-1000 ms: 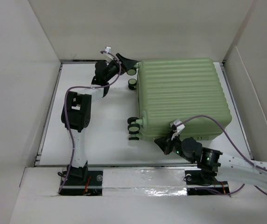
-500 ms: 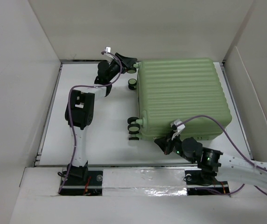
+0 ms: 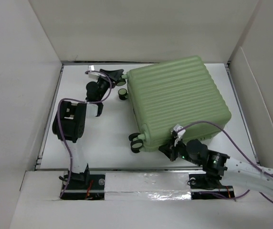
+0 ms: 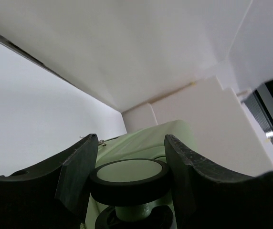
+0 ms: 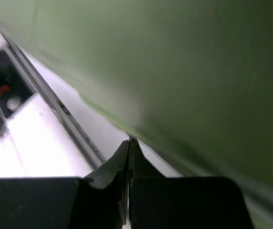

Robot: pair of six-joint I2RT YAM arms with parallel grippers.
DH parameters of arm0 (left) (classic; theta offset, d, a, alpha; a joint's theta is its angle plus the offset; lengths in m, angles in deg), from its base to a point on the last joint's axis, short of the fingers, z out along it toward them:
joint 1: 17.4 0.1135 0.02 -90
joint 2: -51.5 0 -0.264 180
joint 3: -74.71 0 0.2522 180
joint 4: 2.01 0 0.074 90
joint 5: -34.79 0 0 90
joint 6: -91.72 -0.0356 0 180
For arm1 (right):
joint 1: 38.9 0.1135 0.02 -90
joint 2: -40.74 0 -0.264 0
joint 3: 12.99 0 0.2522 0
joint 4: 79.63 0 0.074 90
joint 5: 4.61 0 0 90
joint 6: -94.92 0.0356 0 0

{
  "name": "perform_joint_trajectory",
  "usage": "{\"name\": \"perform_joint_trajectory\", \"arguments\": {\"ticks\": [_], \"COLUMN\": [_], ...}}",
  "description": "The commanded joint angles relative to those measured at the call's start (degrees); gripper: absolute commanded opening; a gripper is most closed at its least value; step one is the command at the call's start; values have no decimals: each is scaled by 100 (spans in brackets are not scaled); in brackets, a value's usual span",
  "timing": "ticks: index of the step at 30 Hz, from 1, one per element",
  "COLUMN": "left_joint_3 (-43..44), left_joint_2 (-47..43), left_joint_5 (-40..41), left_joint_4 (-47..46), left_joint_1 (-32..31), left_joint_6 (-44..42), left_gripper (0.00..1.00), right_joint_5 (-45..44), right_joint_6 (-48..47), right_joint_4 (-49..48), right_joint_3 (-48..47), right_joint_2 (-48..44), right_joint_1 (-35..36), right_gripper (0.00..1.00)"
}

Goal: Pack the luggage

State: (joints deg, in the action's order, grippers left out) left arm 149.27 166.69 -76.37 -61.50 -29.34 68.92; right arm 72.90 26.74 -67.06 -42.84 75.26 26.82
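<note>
My left gripper drags the luggage's wheel back toward the bar next and releases it, as bare tabletop lies to the gripper's left in the top view.
The luggage point(image 3: 179, 100), a light green ribbed hard-shell suitcase, lies flat and skewed on the white table, its shell closed. My left gripper point(image 3: 121, 78) is at its far-left corner. In the left wrist view the gripper point(image 4: 131, 143) is shut on a black wheel with a pale green hub point(image 4: 129, 172), and both fingers press the wheel's rim. A second wheel point(image 3: 122, 94) sits just in front, and another pair point(image 3: 136, 141) is at the near-left corner. My right gripper point(image 3: 168, 149) is shut, its tips point(image 5: 129, 140) against the luggage's near lower edge point(image 5: 184, 71).
White cardboard walls point(image 3: 17, 71) box in the table on the left, far side and right. A metal rail point(image 3: 50, 114) runs along the table's left edge. Purple cables point(image 3: 208, 125) loop over both arms. The taped front ledge point(image 3: 146, 181) holds the arm bases.
My left gripper closed on the far-left wheel and drew it leftward. The luggage swung counter-clockwise and now lies skewed. My right gripper stayed shut at the near edge, shifting slightly with it.
</note>
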Motion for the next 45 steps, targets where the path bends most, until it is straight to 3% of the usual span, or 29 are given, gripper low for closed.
{"name": "perform_joint_trajectory", "arguments": {"ticks": [1, 6, 10, 12, 16, 18, 20, 21, 24, 25, 26, 28, 33, 36, 39, 40, 42, 43, 45], "left_joint_3": [-1468, -3229, -4599, -4883, -5165, -5139, -4772, -4483, -4436, -4497, -4558, -4533, -4348, -4217, -4242, -4295, -4269, -4191, -3997], "left_joint_2": [-838, -1832, -3235, -3739, -5275, -5752, -6402, -6709, -7202, -7361, -7632, -7906, -8618, -8611, -7927, -7751, -7451, -7189, -6950], "left_joint_5": [60, 367, 850, 991, 1395, 1466, 1616, 1746, 2028, 2351, 2467, 2574, 2372, 1706, 284, 45, 366, 916, 1402], "left_joint_4": [-1205, -1955, -1729, -1509, -62, 354, 1537, 2247, 2684, 2711, 2746, 2895, 3151, 3124, 2546, 2318, 2525, 2814, 2921], "left_joint_1": [526, 676, 676, 563, 360, 360, 360, 307, 307, 307, 307, 307, 307, 307, 168, -25, -657, -1460, -2177], "left_joint_6": [-190, -312, -620, -803, -1200, -1331, -1726, -2006, -2097, -2045, -1957, -2017, -2464, -2615, -2607, -2685, -3070, -3473, -3783], "left_gripper": [0, 0, 0, 0, 0, 0, 2, 35, 74, 94, 99, 99, 99, 99, 70, 26, 1, 0, 0], "right_joint_5": [386, 1757, 2531, 2769, 3155, 3332, 3280, 3166, 2938, 2902, 2849, 2849, 2945, 2989, 3042, 3033, 3033, 3033, 3103], "right_joint_6": [-186, -933, -1277, -1382, -1418, -1252, -972, -856, -522, -504, -504, -512, -591, -600, -609, -618, -662, -671, -714], "right_joint_4": [-698, -1427, -1796, -1964, -2191, -2464, -2858, -3156, -3475, -3476, -3406, -3318, -3177, -3098, -3045, -3010, -2852, -2817, -2738], "right_joint_3": [-367, -876, -1544, -1948, -2345, -2119, -1741, -1286, -730, -563, -518, -482, -640, -754, -807, -816, -834, -851, -877], "right_joint_2": [518, 1283, 2188, 2758, 3586, 3728, 3615, 3466, 3307, 3280, 3228, 3184, 3104, 3104, 3034, 2956, 2876, 2815, 2788], "right_joint_1": [-786, -2234, -2879, -3055, -3309, -3311, -3250, -3127, -3021, -3021, -3021, -3160, -3284, -3398, -3538, -3539, -3723, -3776, -3882], "right_gripper": [0, 0, 0, 0, 0, 0, 0, 0, 0, 0, 0, 0, 0, 0, 0, 0, 0, 0, 0]}}
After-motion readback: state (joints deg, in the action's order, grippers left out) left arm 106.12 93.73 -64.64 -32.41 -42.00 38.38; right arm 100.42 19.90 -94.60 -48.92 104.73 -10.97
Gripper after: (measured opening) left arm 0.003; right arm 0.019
